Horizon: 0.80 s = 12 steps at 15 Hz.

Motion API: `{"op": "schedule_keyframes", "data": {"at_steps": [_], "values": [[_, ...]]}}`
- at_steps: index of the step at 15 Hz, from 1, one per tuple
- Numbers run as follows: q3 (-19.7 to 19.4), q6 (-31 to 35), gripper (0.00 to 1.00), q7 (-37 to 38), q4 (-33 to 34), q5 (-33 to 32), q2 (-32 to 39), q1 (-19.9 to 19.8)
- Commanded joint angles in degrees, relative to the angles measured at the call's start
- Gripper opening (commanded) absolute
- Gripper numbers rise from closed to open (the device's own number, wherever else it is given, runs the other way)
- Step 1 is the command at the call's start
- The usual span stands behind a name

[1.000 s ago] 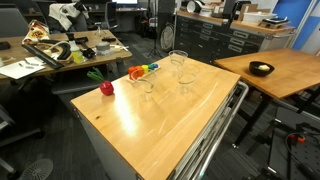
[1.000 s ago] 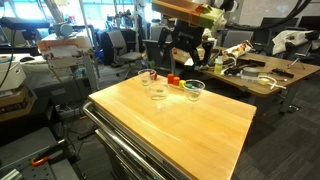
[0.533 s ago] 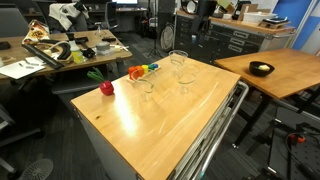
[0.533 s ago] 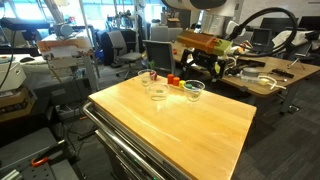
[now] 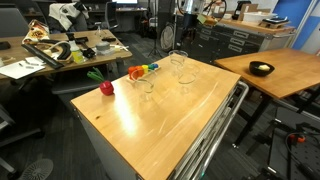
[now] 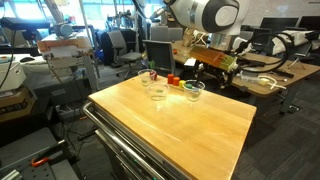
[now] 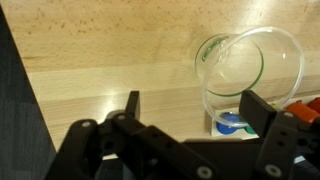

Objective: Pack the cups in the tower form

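Note:
The robot's gripper needs to go down next over one edge of the wide cup's rim, with a finger on either side, and close, since the cup's rim is below and that edge shows between the open fingers.
Three clear cups stand apart and upright on the wooden table (image 5: 170, 120): a wide one (image 5: 178, 58), one (image 5: 185, 80) and one (image 5: 147, 85). They also show in an exterior view as the wide cup (image 6: 193, 90) and two smaller cups (image 6: 157, 93) (image 6: 150, 77). My gripper (image 6: 208, 68) hangs above the wide cup. In the wrist view my gripper (image 7: 195, 110) is open and empty, and the wide cup (image 7: 250, 75) lies just ahead, by the right finger (image 7: 258, 112).
A red toy (image 5: 106, 88), an orange toy (image 5: 136, 72) and a multicoloured toy (image 5: 151, 67) lie near the cups at the table's far edge. A black bowl (image 5: 261, 69) sits on a separate table. Cluttered desks and chairs surround the table.
The arm has swung across and down until the gripper is over the wide cup. The cups and toys have not moved.

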Motion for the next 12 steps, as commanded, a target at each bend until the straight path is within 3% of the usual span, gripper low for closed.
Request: {"op": "schedule_keyframes", "data": {"at_steps": [1,10,12], "values": [[2.0,-2.0,0.72,2.0,7.1,-0.9,4.8,-1.3],[2.7,-7.1,0.04,1.5,6.0,-1.0,4.4,-2.5],[2.5,-8.7,0.0,1.7,5.2,-1.0,2.6,-2.7]]}}
